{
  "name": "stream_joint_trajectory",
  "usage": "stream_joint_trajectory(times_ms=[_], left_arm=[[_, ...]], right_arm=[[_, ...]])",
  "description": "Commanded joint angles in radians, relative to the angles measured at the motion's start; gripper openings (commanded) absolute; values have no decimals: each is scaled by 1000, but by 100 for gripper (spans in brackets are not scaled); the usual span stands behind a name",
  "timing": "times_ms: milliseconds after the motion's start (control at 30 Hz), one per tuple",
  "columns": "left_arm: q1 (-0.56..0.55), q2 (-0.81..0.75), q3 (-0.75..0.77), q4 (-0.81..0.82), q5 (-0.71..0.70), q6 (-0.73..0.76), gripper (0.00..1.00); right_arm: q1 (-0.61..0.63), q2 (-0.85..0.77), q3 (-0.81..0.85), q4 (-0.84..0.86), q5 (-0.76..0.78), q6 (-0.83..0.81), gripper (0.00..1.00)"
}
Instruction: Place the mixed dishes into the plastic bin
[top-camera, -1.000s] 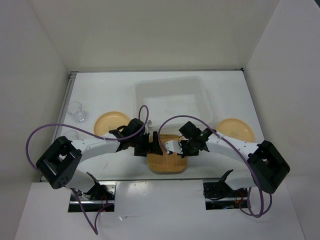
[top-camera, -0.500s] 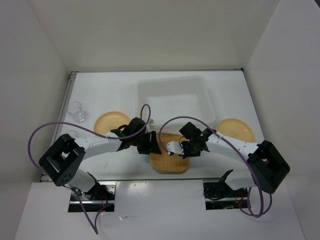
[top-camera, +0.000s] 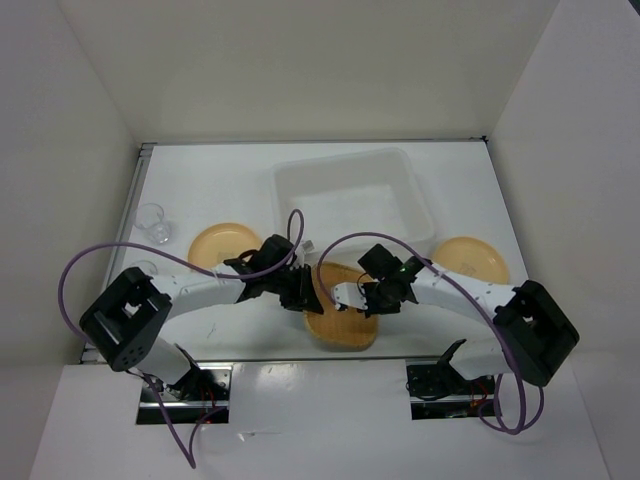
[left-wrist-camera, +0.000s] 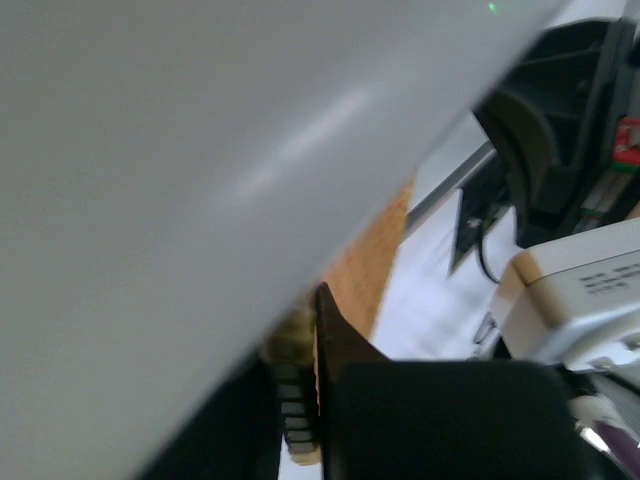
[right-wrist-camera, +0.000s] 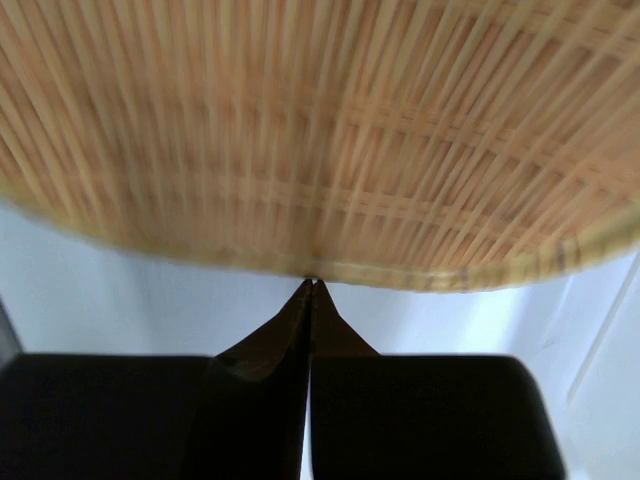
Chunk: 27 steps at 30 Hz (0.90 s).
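Note:
The plastic bin (top-camera: 290, 178) is open and empty beyond the tray, so my left gripper should next rise and move outward over the bin's bottom, go down and let go of the tray.
The square tan woven tray (top-camera: 342, 322) lies skewed on the table just in front of the plastic bin (top-camera: 290, 178). My left gripper (top-camera: 308, 293) is shut on the tray's left rim; in the left wrist view the tan rim (left-wrist-camera: 378, 258) sits pinched between the fingers of the left gripper (left-wrist-camera: 305, 375). My right gripper (top-camera: 352, 299) is shut with nothing in it. In the right wrist view the right gripper's (right-wrist-camera: 312, 283) closed tips touch the edge of the tray (right-wrist-camera: 320, 130). Two round yellow plates (top-camera: 222, 243) (top-camera: 471, 258) lie on either side. A clear cup (top-camera: 152, 223) stands far left.
A second clear cup (top-camera: 141, 270) shows partly behind the left arm's cable. White walls close the table in at the left, back and right. A blurred grey surface (left-wrist-camera: 180, 150) fills the upper left of the left wrist view.
My left gripper's jaws have closed on the tray's left rim. The tray has turned and shifted slightly right, and the bin has slid a little to the right. The right gripper stayed shut.

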Motion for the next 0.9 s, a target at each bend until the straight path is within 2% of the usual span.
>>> stream_joint_trajectory(times_ms=[0,100,233,300,333,367,467,500,533,567,600,700,733,800,833,867], left_arm=[[-15,23,20,-48,69,-3,13],[-15,-20,29,-89,46,-3,1],[-15,-152,75,-215,26,-3,0],[-15,-247,101,-294,26,-12,0],[-15,-279,125,-315,26,-12,0],[-15,-345,135,-325,26,-28,0],[-5,-458,173,-289,89,-89,0],[14,-479,187,-240,98,-113,0],[25,-488,213,-240,98,-124,0],[37,-474,249,-240,84,-124,0],[66,-456,321,-253,84,-114,0],[126,-329,423,-220,84,-100,0],[140,-233,502,-220,84,-71,0],[166,-124,590,-244,74,-51,0],[186,-18,636,-255,61,-42,0],[186,31,711,-255,51,-42,0]], right_arm=[[9,-5,8,58,-42,1,0],[-3,-50,8,23,-43,1,0],[-58,-170,67,-45,-106,76,0],[-105,-249,130,-54,-117,217,0],[-116,-339,150,-45,-117,277,0],[-129,-385,181,-36,-108,397,0],[-147,-569,180,-4,-39,539,0],[-173,-623,163,24,45,593,7],[-211,-677,144,98,119,630,32],[-227,-750,115,134,203,665,46],[-239,-771,106,156,316,687,48],[-279,-780,97,156,372,705,50],[-305,-791,97,169,420,719,64],[-325,-823,97,180,472,731,77],[-325,-832,97,180,484,740,84],[-337,-856,97,158,484,740,98]])
